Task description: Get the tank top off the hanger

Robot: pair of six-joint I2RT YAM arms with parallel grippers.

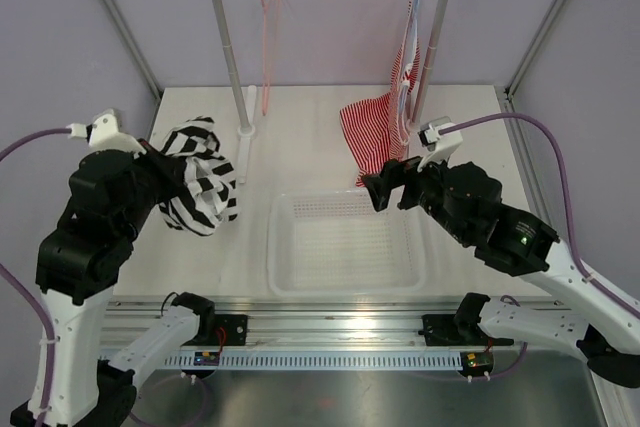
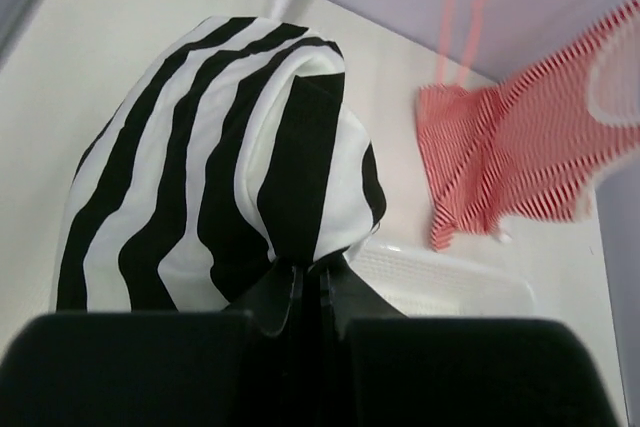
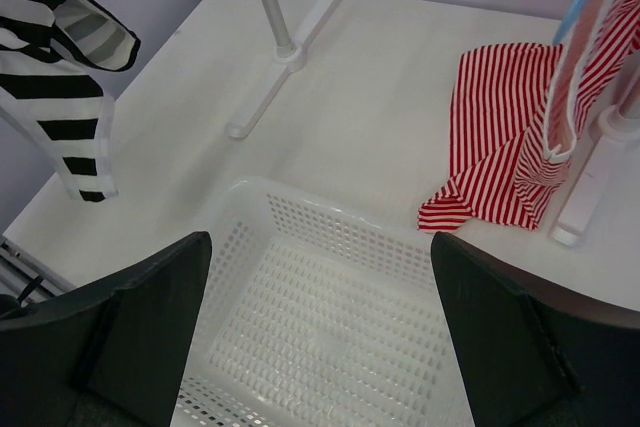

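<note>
My left gripper swings the tank top over the basket, which stands empty, next, then lowers the tank top inside to release it.
The black-and-white striped tank top [image 1: 200, 179] hangs bunched above the table's left side, apart from the hanger. My left gripper [image 1: 163, 161] is shut on the cloth; in the left wrist view the fingers pinch a fold of the tank top [image 2: 220, 157] at the left gripper [image 2: 310, 272]. The thin pink hanger [image 1: 268, 27] hangs bare from the rail at the back left. My right gripper [image 1: 385, 187] stands open and empty over the basket's far right corner, well away from the tank top [image 3: 50, 67]. In its own view the right gripper [image 3: 320, 242] has nothing between its jaws.
A white perforated basket [image 1: 345, 199] sits at the table's front middle. A red-and-white striped top [image 1: 375, 132] hangs from a pale blue hanger [image 1: 415, 7] at the rail's right end, its hem lying on the table. The rack's posts [image 1: 230, 47] stand at the back.
</note>
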